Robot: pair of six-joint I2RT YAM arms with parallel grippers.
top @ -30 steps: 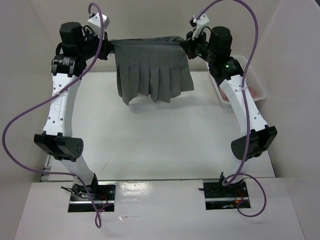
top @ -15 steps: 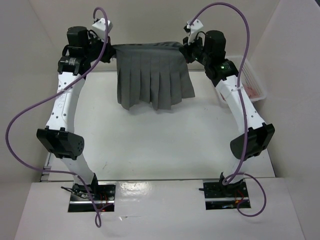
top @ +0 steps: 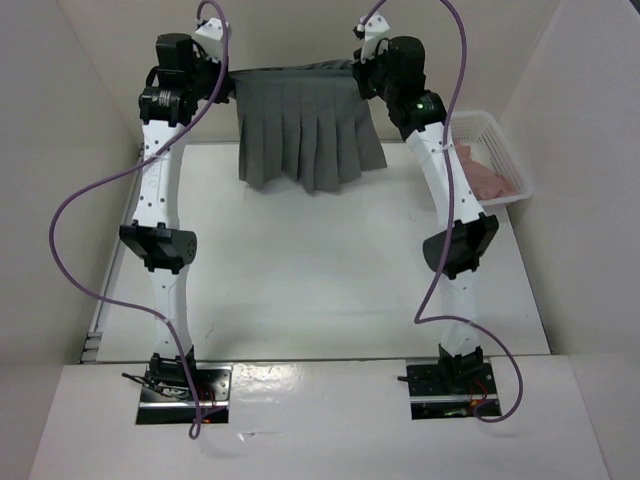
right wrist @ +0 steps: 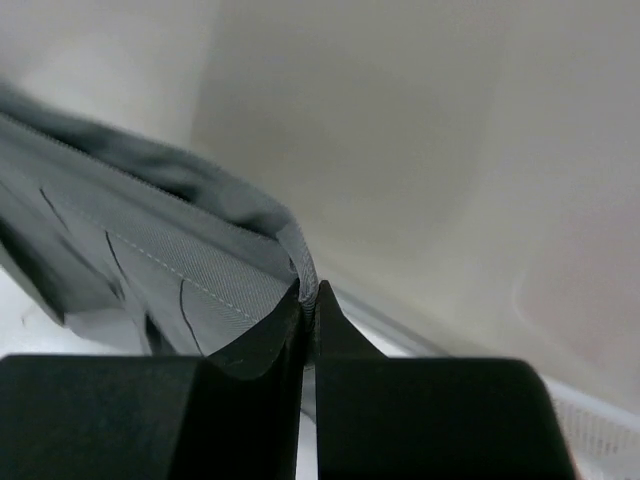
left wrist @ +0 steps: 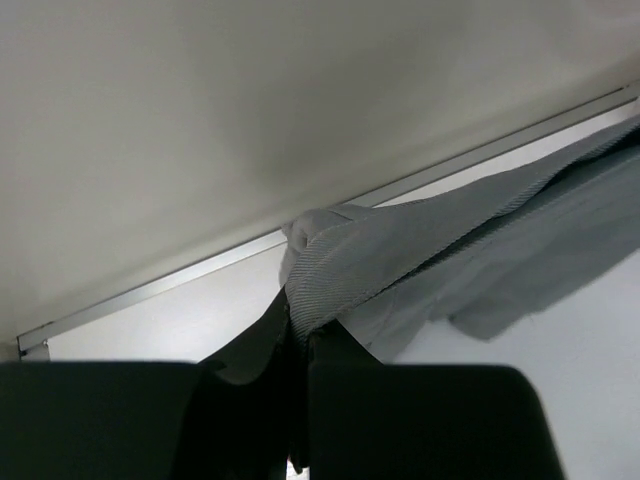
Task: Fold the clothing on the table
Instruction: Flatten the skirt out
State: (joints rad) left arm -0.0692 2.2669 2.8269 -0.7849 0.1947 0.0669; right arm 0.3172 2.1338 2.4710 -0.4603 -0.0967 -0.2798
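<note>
My left gripper moves back and down to the bare white tabletop next and releases the waistband corner, since the skirt has room to lie flat there.
The clothing, a dark grey pleated skirt, hangs stretched by its waistband between my two grippers, high above the far part of the white table. My left gripper is shut on the waistband's left corner, and the cloth bunches out above its black fingers. My right gripper is shut on the right corner, where a fold of waistband is pinched between its fingertips. The hem dangles free above the tabletop.
A white mesh basket with a pink garment stands at the table's far right, beside my right arm. Beige walls close in at the back and on both sides.
Both arms have lowered and carried the skirt farther toward the back wall, drawing a little closer together. Both grips held throughout.
</note>
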